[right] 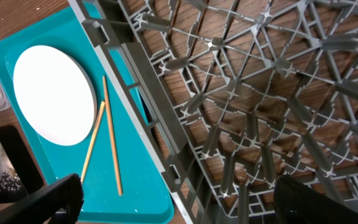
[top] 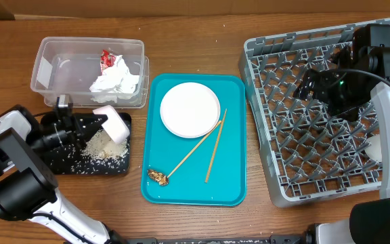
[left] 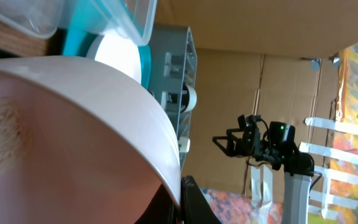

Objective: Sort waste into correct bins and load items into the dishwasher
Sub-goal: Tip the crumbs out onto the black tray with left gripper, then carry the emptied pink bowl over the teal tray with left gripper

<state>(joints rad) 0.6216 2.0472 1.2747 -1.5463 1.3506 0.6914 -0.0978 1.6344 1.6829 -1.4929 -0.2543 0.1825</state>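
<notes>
The plate leaves room, so my left gripper should carry the bowl over the teal tray, turn it upright, lower it across the chopsticks and release it.
My left gripper is shut on the rim of a pale bowl, tipped on its side over the black tray. Loose white rice lies on that tray. In the left wrist view the bowl fills the lower left of the frame, and my left gripper pinches its rim. The clear tub holds a crumpled napkin and a red wrapper. A white plate, two chopsticks and brown scraps rest on the teal tray. My right gripper hangs open over the grey rack, nothing between its fingers.
A white object sits at the rack's right side, partly hidden by my right arm. In the left wrist view a small white cup shows through the rack's wall. Bare wooden table runs along the front edge.
</notes>
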